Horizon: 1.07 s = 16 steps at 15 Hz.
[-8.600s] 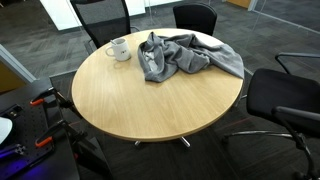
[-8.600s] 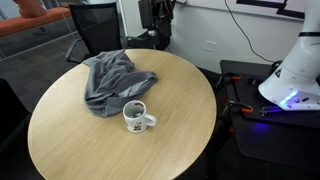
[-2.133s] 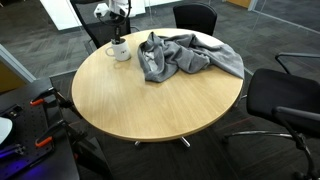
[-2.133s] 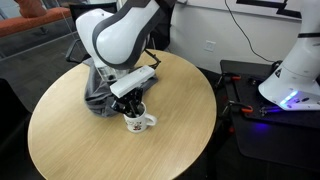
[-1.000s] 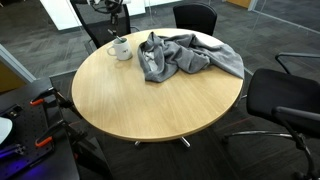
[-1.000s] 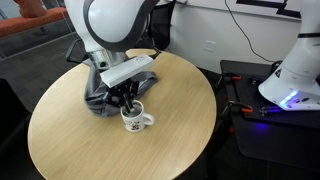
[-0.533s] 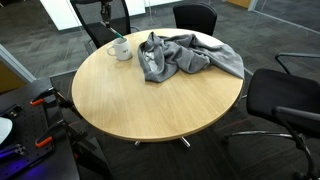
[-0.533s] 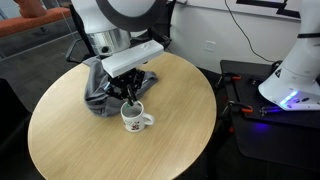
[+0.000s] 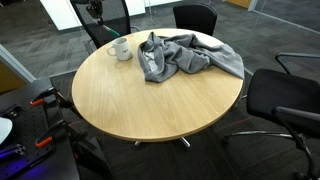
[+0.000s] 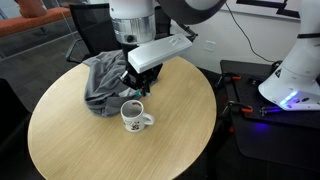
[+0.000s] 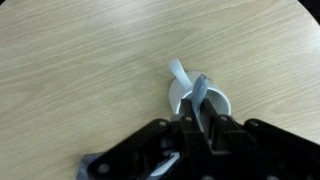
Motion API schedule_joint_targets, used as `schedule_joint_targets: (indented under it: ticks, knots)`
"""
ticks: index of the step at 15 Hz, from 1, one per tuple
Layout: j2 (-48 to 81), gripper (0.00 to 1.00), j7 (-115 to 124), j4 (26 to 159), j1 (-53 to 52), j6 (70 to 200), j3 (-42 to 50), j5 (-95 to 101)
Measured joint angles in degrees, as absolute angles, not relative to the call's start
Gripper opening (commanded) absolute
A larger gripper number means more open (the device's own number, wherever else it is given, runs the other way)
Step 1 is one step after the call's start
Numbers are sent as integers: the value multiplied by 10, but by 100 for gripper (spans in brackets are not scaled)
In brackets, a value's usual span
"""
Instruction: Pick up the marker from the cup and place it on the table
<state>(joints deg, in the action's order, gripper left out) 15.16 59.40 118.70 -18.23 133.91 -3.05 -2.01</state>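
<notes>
The wood lies below on the handle side of the cup. My gripper will next carry the marker [image 11: 198,93] off the cup's opening and then lower it there.
The white cup [image 10: 133,117] stands on the round wooden table [image 10: 75,140], next to a grey cloth; it also shows far back in an exterior view as the cup [image 9: 120,48]. My gripper [image 10: 135,88] hangs just above the cup. In the wrist view the gripper [image 11: 203,118] is shut on the marker [image 11: 198,93], a thin pale stick that points down over the cup's mouth [image 11: 222,104]. The marker's lower end is above or just at the rim; I cannot tell which. In the exterior view with the cup at the back, the arm is almost wholly out of frame.
A crumpled grey cloth [image 9: 185,55] lies on the table behind the cup, seen as the cloth [image 10: 110,80] beside my gripper. Black office chairs [image 9: 290,95] ring the table. A white machine base [image 10: 295,70] stands off to one side on a dark stand.
My gripper has risen from inside the cup to above it, still shut on the marker. The arm has swung upward and sideways. The cup has stayed in place.
</notes>
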Motion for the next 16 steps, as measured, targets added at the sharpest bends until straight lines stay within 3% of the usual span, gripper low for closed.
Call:
schedule_joint_targets:
  ticks: [7, 16]
  knots:
    - [75, 3, 613, 1322, -162, 1409, -32, 3]
    - [105, 3, 609, 1388, -119, 1495, -32, 3]
